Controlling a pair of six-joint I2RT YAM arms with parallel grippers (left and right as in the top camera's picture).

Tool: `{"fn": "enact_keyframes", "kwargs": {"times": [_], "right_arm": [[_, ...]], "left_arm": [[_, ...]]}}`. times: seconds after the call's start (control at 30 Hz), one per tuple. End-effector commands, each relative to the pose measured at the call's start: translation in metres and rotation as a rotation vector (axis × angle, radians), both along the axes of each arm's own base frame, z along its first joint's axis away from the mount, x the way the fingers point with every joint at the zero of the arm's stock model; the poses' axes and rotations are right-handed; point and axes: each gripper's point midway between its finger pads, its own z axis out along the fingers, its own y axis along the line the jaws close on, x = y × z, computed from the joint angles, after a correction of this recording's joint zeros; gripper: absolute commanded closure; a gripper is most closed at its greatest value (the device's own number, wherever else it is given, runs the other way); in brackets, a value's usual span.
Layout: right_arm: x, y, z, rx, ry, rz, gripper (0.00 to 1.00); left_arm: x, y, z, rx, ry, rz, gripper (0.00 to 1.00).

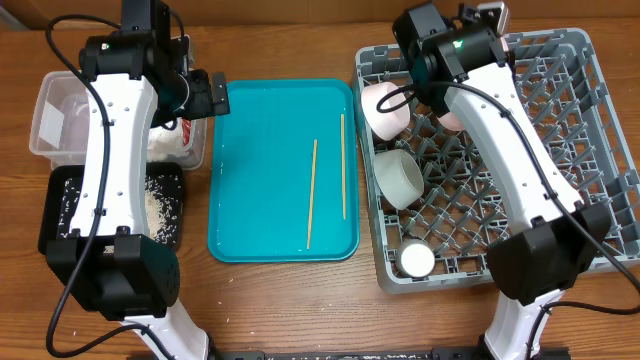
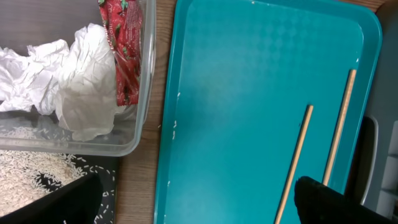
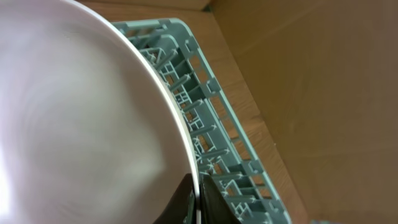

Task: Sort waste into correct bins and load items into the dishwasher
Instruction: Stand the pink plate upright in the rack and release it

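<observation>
I will next lower the plate toward the pink bowl with my right gripper and let go of the plate's rim, because the rack wires (image 1: 427,121) beside that bowl are below the gripper.
My left gripper (image 2: 199,210) is open and empty, hovering over the gap between the clear tub (image 2: 144,93) and the teal tray (image 2: 249,93). In the tub lie crumpled white tissue (image 2: 81,81) and a red wrapper (image 2: 124,50). Rice (image 2: 28,174) is spread in the black tray (image 1: 62,215). Two chopsticks (image 1: 312,193) (image 1: 343,165) rest on the teal tray. My right gripper (image 3: 196,202) is shut on the rim of the pink plate (image 3: 74,118), held on edge over the far part of the grey rack (image 1: 560,150). A pink bowl (image 1: 385,108), grey-green bowl (image 1: 400,178) and cup (image 1: 417,260) sit in the rack.
The teal tray (image 1: 260,170) lies between the bins on the left and the rack on the right. Wooden table (image 1: 300,310) shows along the front. A brown wall (image 3: 323,93) stands close behind the rack's far edge.
</observation>
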Motion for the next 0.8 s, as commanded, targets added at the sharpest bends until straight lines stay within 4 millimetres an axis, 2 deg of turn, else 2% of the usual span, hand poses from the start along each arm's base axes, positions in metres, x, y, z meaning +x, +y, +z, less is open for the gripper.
{"fn": "enact_keyframes", "kwargs": {"times": [0.0, 0.13, 0.4, 0.57, 0.77], "right_arm": [[0.002, -0.016, -0.009, -0.037, -0.032, -0.051, 0.96], [0.005, -0.013, -0.024, -0.026, -0.035, -0.048, 0.96], [0.009, 0.007, -0.034, 0.047, -0.032, -0.007, 0.96], [0.01, 0.02, -0.049, 0.158, -0.003, 0.016, 0.96], [0.011, 0.028, -0.056, 0.214, 0.008, 0.029, 0.96]], "left_arm": [[0.004, 0.002, 0.007, 0.008, -0.026, -0.001, 0.0], [0.004, 0.002, 0.007, 0.008, -0.026, -0.001, 0.0], [0.004, 0.002, 0.007, 0.008, -0.026, -0.001, 0.0], [0.004, 0.002, 0.007, 0.008, -0.026, -0.001, 0.0], [0.004, 0.002, 0.007, 0.008, -0.026, -0.001, 0.0]]}}
